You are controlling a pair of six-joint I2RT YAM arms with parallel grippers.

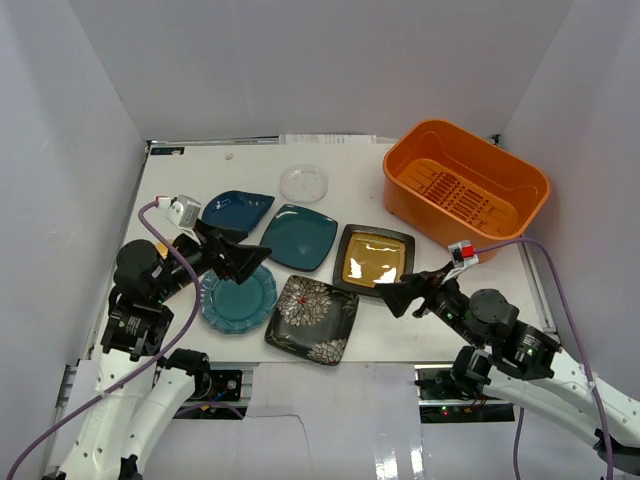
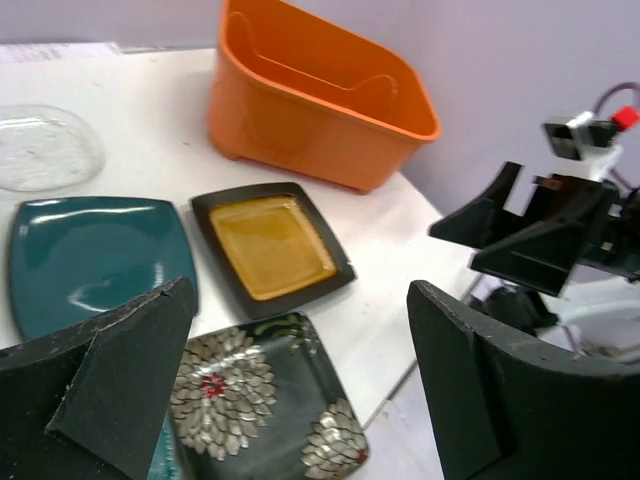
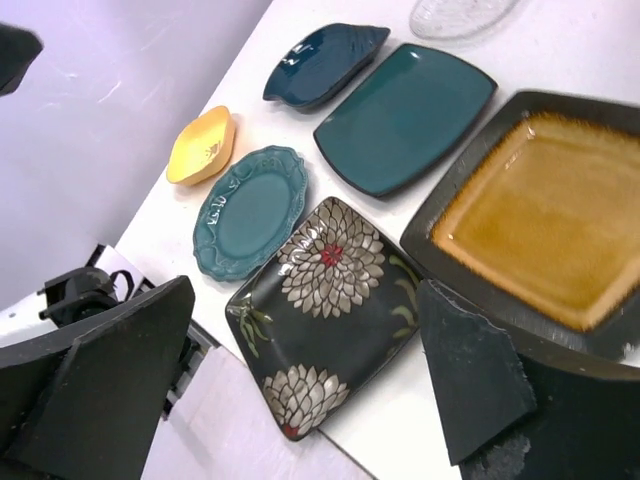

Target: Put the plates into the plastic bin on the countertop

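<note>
My right gripper moves down and toward the left in the top view next, onto the floral plate's edge facing it, since bare countertop there leaves finger room.
Several plates lie on the white countertop (image 1: 190,180): a dark-blue leaf dish (image 1: 236,209), a teal square (image 1: 300,237), an amber square with a black rim (image 1: 373,259), a black floral square (image 1: 312,318) and a teal scalloped round (image 1: 238,299). A small yellow dish (image 3: 202,146) shows in the right wrist view and, mostly hidden by the left arm, in the top view. The orange plastic bin (image 1: 420,212) stands empty at the back right. My left gripper (image 1: 240,260) hangs open over the scalloped plate. My right gripper (image 1: 395,297) hangs open beside the amber plate's near edge. Neither holds anything.
A clear glass dish (image 1: 304,183) sits at the back, behind the teal square. White walls close in the left, back and right. The table's front edge runs just below the floral plate (image 3: 325,310), with both arm bases under it.
</note>
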